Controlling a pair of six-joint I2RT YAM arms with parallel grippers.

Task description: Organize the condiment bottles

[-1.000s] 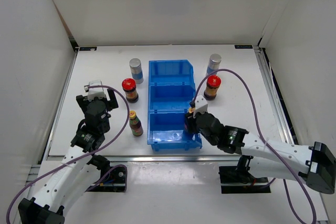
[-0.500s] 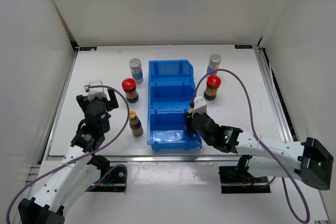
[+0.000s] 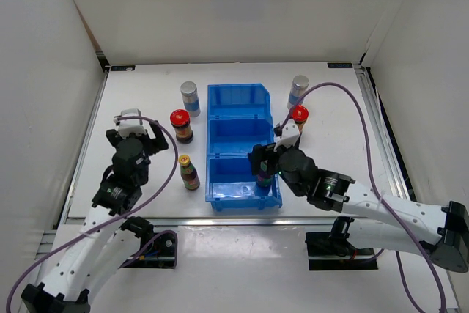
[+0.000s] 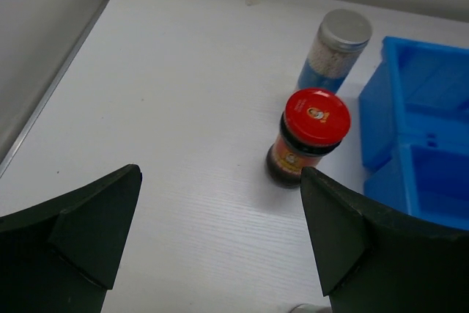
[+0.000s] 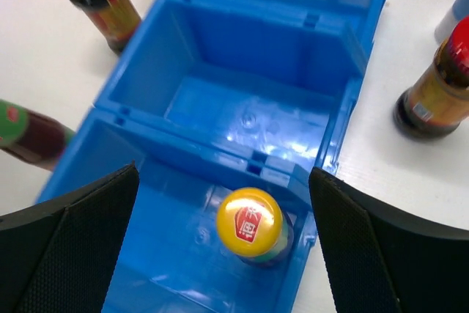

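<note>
The slim yellow-capped bottle stands to the right of my left gripper in the top view, so I need to move the gripper's open fingers across and down around the bottle's neck.
The blue bin [image 3: 238,119] lies mid-table. A yellow-capped bottle [image 5: 249,225] stands upright in the bin's near compartment, at its right wall. My right gripper [image 5: 223,171] hovers open above it, its fingers wide on either side and touching nothing. Left of the bin stand a silver-capped shaker [image 3: 190,97], a red-lidded jar [image 3: 180,125] and a second yellow-capped bottle [image 3: 190,171]. Right of it are another shaker [image 3: 298,89] and another red-lidded jar [image 3: 297,115], partly behind the right wrist. My left gripper [image 4: 220,172] is open over bare table, short of the left jar [image 4: 311,137].
The bin's middle compartment [image 5: 256,93] and far compartment [image 3: 238,98] hold nothing. White walls enclose the table on three sides. A metal rail [image 3: 381,130] runs along the right edge. Cables loop over both arms.
My right gripper has opened and let go of the yellow-capped bottle, which now stands in the near compartment, and has drawn up and back. The left arm has shifted slightly.
</note>
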